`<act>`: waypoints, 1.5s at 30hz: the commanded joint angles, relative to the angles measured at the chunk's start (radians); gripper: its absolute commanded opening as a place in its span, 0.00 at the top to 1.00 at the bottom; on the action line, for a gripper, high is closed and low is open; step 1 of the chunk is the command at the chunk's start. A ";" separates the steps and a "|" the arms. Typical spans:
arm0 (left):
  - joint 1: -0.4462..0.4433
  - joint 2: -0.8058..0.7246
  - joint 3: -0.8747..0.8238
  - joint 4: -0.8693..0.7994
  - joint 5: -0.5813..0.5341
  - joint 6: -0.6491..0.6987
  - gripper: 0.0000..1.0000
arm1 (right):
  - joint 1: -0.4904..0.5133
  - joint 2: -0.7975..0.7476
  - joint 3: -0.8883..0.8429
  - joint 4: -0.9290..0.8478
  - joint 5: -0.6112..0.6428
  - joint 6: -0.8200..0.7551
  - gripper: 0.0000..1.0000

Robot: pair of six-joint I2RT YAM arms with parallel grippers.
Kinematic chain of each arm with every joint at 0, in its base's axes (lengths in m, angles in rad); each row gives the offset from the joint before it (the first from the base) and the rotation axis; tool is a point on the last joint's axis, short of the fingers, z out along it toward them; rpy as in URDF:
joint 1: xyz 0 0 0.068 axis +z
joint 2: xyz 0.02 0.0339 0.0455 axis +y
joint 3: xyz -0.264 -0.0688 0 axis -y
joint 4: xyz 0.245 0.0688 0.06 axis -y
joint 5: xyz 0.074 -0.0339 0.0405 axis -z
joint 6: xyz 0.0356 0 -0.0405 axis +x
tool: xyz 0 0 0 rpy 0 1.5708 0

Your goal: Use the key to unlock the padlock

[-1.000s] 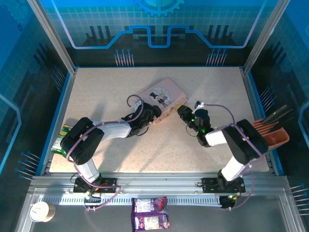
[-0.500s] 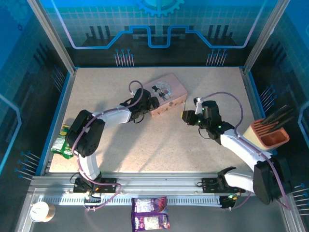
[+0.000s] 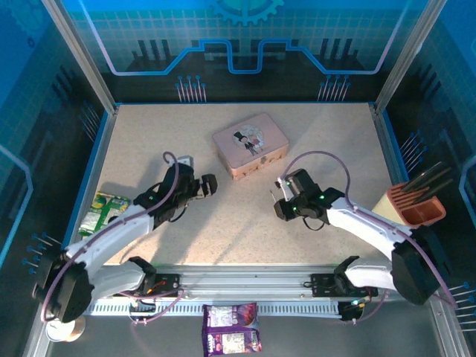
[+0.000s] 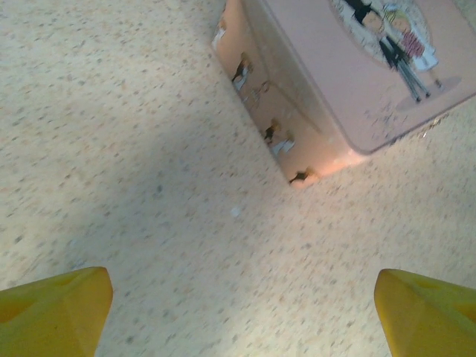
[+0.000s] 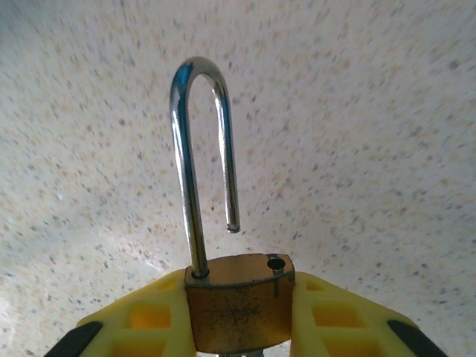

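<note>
The padlock's brass body already has its shackle [image 5: 195,149] raised, so I should next move my right gripper down and back toward my base to the bare tabletop and let go of the padlock's body.
The padlock [image 5: 238,301] has a scuffed brass body and a silvery shackle [image 5: 195,149]. The shackle stands raised, its free end out of the hole in the body. My right gripper [image 5: 238,316] is shut on the brass body, its yellow fingers [image 5: 149,320] pressing both sides; from above it [image 3: 281,202] hovers right of centre. My left gripper [image 4: 242,312] is open wide over bare tabletop, with nothing between its yellow fingertips [image 4: 56,309]; from above it [image 3: 202,186] is near and left of the pink tin [image 3: 250,143]. The key is hidden.
The pink tin [image 4: 357,67] with cartoon figures lies ahead of the left gripper. An orange holder [image 3: 418,207] with dark utensils stands at the right edge. A green packet [image 3: 100,212] lies at the left edge. A purple packet [image 3: 232,327] and a cup [image 3: 63,326] sit off the table.
My left gripper has drawn back from the tin toward the near left and opened wider. My right gripper has moved away from the tin toward the near side, still holding the padlock.
</note>
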 commanded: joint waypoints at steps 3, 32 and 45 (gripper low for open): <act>0.005 -0.166 -0.096 -0.033 -0.039 0.068 0.08 | 0.081 0.130 0.077 -0.076 0.094 0.010 1.00; 0.011 -0.194 -0.099 -0.024 -0.111 0.172 0.04 | 0.211 0.134 0.185 -0.203 0.034 -0.014 0.38; 0.041 0.007 -0.059 0.305 -0.364 0.497 0.01 | -0.134 -0.132 0.195 -0.013 0.073 -0.173 0.10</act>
